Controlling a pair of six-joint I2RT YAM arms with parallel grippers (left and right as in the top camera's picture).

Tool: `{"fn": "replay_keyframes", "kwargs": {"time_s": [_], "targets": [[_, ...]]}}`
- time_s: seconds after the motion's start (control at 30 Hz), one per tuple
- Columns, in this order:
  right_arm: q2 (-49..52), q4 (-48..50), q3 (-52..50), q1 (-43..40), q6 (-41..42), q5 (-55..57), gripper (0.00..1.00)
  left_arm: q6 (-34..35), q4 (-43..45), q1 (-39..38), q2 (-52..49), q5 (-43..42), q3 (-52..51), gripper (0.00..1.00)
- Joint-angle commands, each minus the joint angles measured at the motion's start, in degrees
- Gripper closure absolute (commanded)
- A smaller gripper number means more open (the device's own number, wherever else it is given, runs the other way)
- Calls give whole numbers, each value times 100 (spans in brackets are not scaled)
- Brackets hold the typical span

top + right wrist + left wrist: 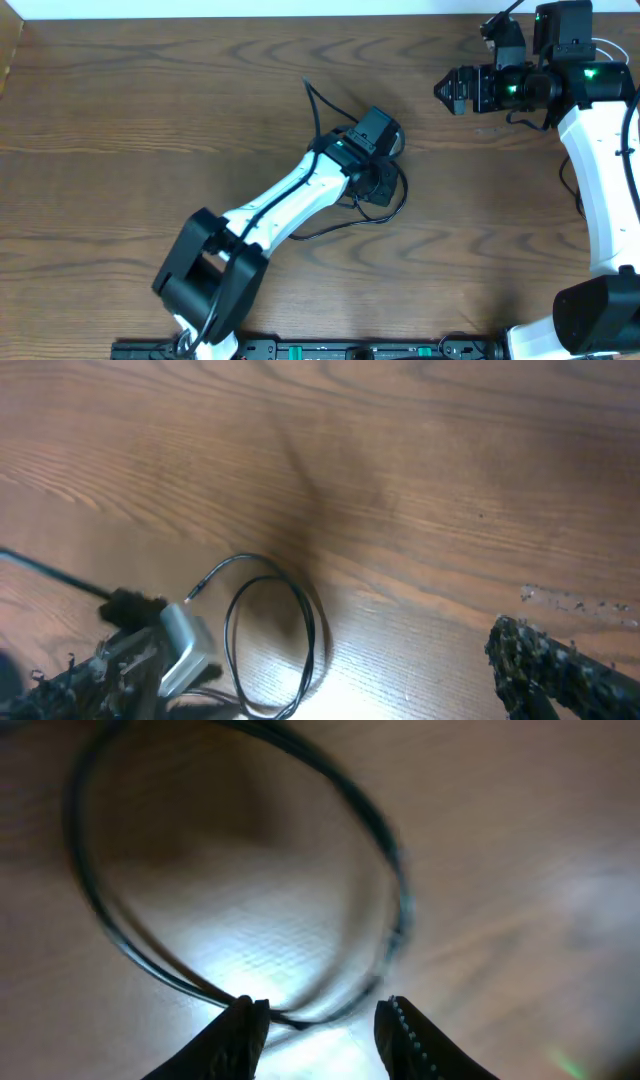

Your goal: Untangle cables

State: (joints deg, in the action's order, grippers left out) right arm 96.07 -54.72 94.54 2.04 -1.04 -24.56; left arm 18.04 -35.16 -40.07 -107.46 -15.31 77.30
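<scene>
The loop's single piece of cable is below, to the left in the wrist view, so my left gripper will next lower there and close, clear of the loop's doubled side.
A thin black cable (pixel 403 197) lies coiled in a small loop at mid-table, with one strand trailing down-left (pixel 314 104). My left gripper (pixel 378 183) points down onto the loop. In the left wrist view the blurred cable (pixel 390 850) curves above my left gripper (pixel 322 1012). The jaws stand apart, and a strand runs by the left fingertip (pixel 250 1015) without being pinched. My right gripper (pixel 447 92) hovers open at the upper right, away from the cable. The right wrist view shows the loop (pixel 305 622) ahead of my right gripper (pixel 290 685), with nothing between its fingers.
The wooden table (pixel 150 120) stretches left and right of the loop. The left arm's head (pixel 180 645) shows beside the loop in the right wrist view. The right arm's white body (pixel 600 190) runs down the right edge.
</scene>
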Motion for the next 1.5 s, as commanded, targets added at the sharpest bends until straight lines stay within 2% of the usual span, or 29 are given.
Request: {"fn": "replay_keyframes", "kwargs": {"time_s": [0.0,0.13,0.43,0.83,0.97,1.1,1.17,1.23,1.37,1.47], "targets": [[-144,-42,85,-24,7,66,1,164,39,61,-153,1209,-11,59],[-144,-39,85,-24,9,66,1,264,125,146,-297,2002,-11,57],[-144,-42,68,-24,9,68,1,264,551,186,-822,2006,-11,57],[-144,-46,31,-24,9,66,1,260,763,192,-885,2094,-33,58],[-144,-66,22,-24,7,68,1,262,787,192,-1023,2094,-33,69],[-144,-94,20,-24,9,170,1,262,787,192,-1185,2094,-33,70],[-144,-125,20,-24,9,225,1,262,778,192,-1255,2094,-33,78],[-144,-155,20,-24,9,240,1,262,737,192,-1272,2094,-33,92],[-144,-190,20,-22,11,238,1,267,564,205,-1147,2072,39,93],[-144,-188,-28,-11,11,238,1,267,4,291,-752,1609,339,93]]}}
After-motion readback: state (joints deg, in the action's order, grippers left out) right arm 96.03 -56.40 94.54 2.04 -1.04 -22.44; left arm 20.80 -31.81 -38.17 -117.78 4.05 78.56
